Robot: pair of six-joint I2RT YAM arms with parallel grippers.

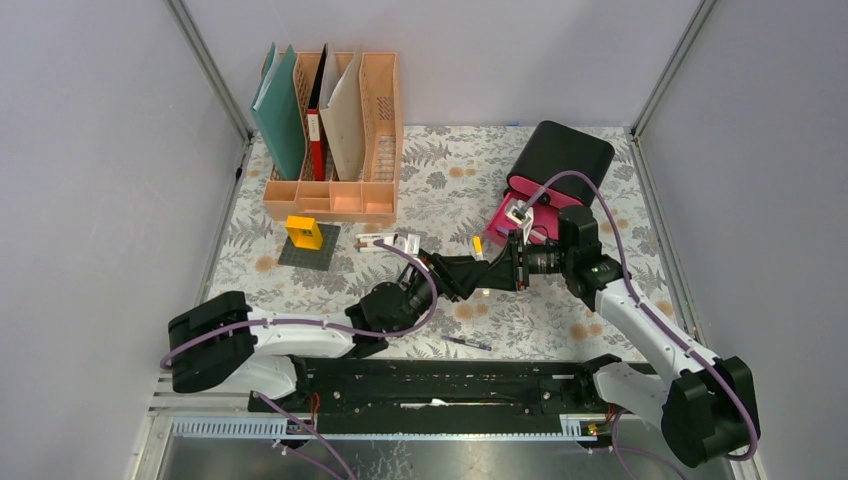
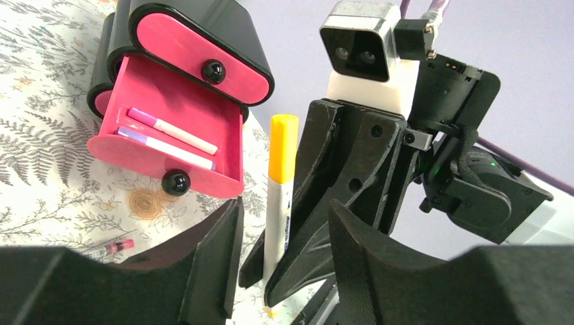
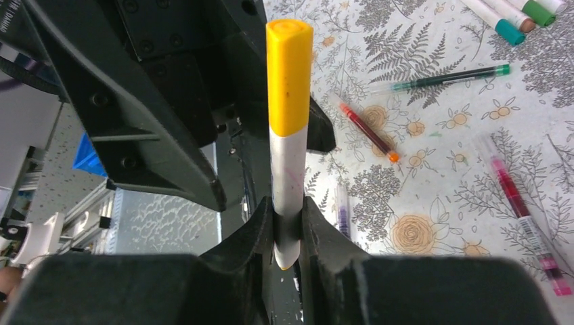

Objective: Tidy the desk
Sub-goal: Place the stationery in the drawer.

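Observation:
I will move my right gripper outward and down, turn it to face the open pink drawer (image 1: 545, 217), and release the marker over it, because pens are already inside.
A white marker with a yellow cap (image 3: 289, 74) stands upright between the two arms, above the desk (image 1: 450, 180) with its fern-and-flower cloth. My right gripper (image 3: 288, 203) is shut on the marker's lower barrel. My left gripper (image 2: 285, 206) is open, its fingers (image 2: 220, 250) standing apart on either side of the marker (image 2: 281, 176) without touching it. From the top camera the two grippers meet nose to nose, the left gripper (image 1: 477, 260) facing the right gripper (image 1: 513, 263), with the marker's cap (image 1: 478, 243) beside them.
A black-and-pink drawer box (image 1: 555, 160) stands at the back right, its pink drawer (image 2: 169, 135) open with four pens inside. A peach file rack (image 1: 335, 150) holds folders at the back left, and a yellow block (image 1: 305, 233) sits on a dark pad. Loose pens (image 3: 447, 78) lie on the cloth.

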